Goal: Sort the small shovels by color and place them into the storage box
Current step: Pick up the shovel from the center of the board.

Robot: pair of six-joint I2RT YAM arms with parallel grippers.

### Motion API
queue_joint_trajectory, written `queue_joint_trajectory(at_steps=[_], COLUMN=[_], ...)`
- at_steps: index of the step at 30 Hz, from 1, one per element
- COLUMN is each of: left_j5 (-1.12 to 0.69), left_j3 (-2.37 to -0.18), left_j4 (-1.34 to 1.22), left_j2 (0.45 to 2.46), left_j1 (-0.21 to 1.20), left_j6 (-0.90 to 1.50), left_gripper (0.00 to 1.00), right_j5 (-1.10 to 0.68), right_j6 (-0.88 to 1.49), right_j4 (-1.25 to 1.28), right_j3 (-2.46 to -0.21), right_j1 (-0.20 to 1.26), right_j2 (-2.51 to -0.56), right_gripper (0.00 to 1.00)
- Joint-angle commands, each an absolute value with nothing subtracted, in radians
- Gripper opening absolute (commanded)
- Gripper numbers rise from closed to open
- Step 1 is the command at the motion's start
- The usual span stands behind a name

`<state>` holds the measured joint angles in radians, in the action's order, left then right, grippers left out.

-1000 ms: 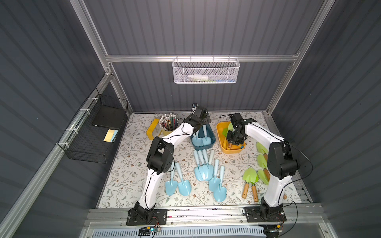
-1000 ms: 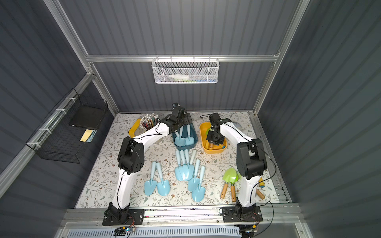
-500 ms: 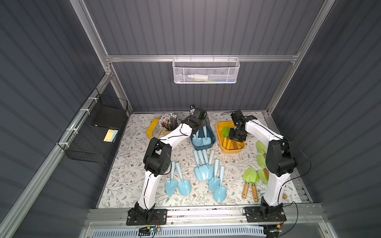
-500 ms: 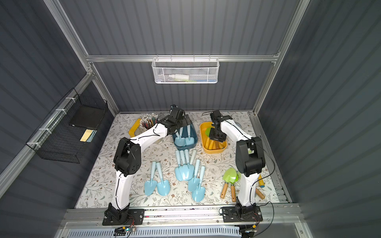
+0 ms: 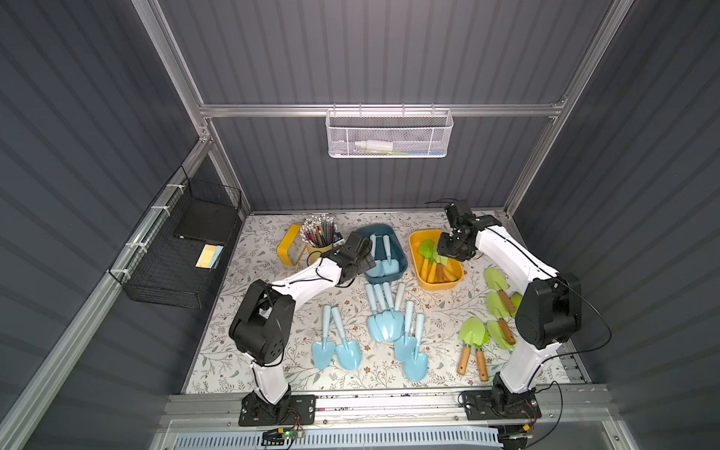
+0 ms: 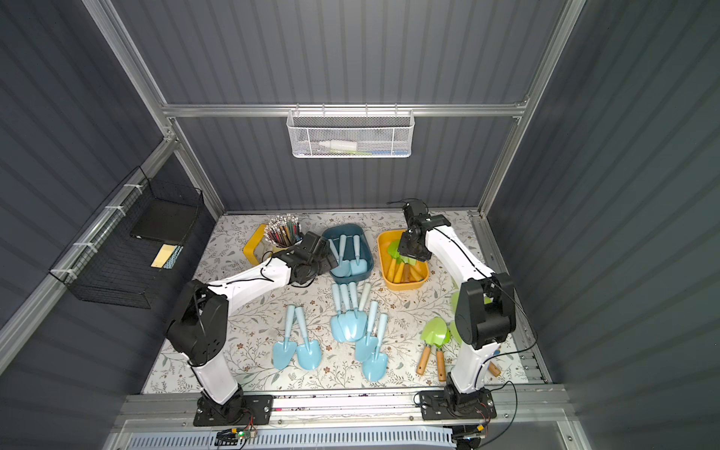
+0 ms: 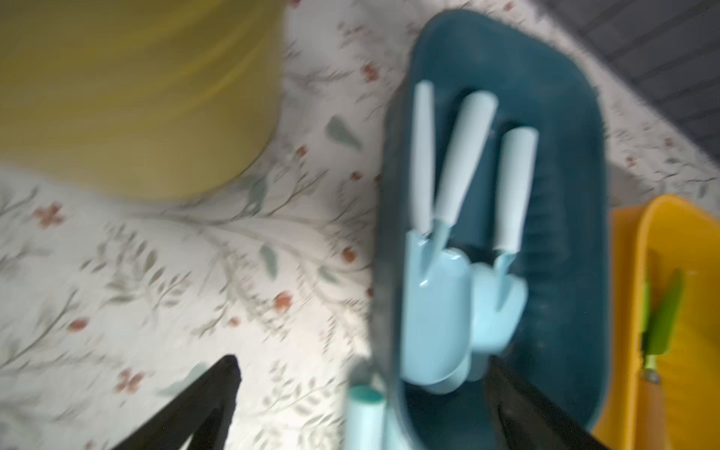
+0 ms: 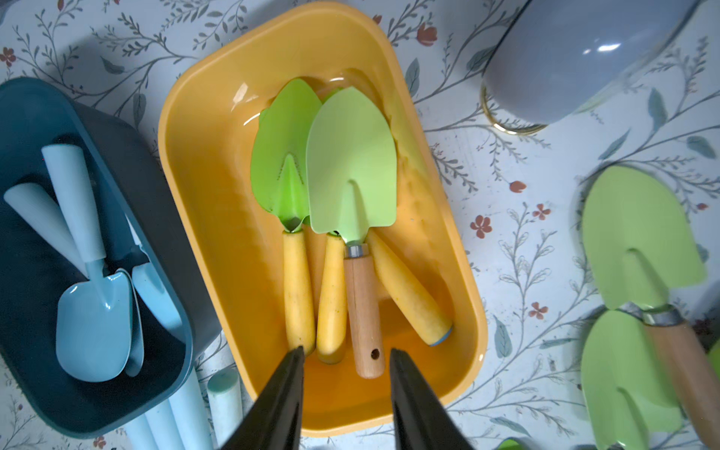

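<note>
The pair's inner pale-blue shovel lies below the left gripper, still outside the box, so the gripper will move back toward the robot's base and down onto the shovel's handle next.
Three pale-blue shovels [image 7: 432,311] lie in the teal storage box [image 5: 403,259]. Several green-bladed shovels lie in the yellow storage box [image 8: 202,195], a wooden-handled one [image 8: 350,167] on top. Loose blue shovels [image 5: 385,323] lie mid-table, and loose green ones [image 5: 473,335] lie on the right in both top views. My left gripper [image 7: 362,389] is wide open and empty, straddling the teal box's near rim. My right gripper [image 8: 346,352] hovers open over the handle ends in the yellow box, gripping nothing.
A yellow cup of pencils [image 5: 319,233] and a yellow holder [image 5: 290,245] stand left of the teal box. A grey rounded object [image 8: 576,50] sits beyond the yellow box. A white mesh basket [image 5: 389,132] and a black wire basket [image 5: 183,253] hang on the walls.
The right jaws have parted, and the wooden-handled green shovel now lies loose in the yellow box. The left gripper has drawn back from over the teal box toward its near-left edge.
</note>
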<state>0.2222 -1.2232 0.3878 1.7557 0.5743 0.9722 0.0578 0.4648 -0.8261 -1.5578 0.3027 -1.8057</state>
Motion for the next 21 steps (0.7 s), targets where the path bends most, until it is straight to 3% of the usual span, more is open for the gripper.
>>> queue_joint_trajectory(at_steps=[1,10,21], left_j5=[0.222,0.123,0.079], left_j3=[-1.123,-0.904,-0.856], left_j4=[0.472,0.509,0.641], left_j2=[1.620,1.456,1.386], left_j1=[0.571,0.585,0.712], left_j6=[1.097,1.229,1.329], left_gripper=[0.99,0.99,0.99], right_j5=[-0.043,-0.132,-0.174], right_j6=[0.488,0.478,0.481], right_j4=[-0.800,-0.762,-0.720], right_j3=[-1.514,-1.455,-1.408], right_j1=[0.304,0.325,0.341], right_j2=[-1.774,-1.776,-1.777], right_gripper=[0.41,0.40,0.39])
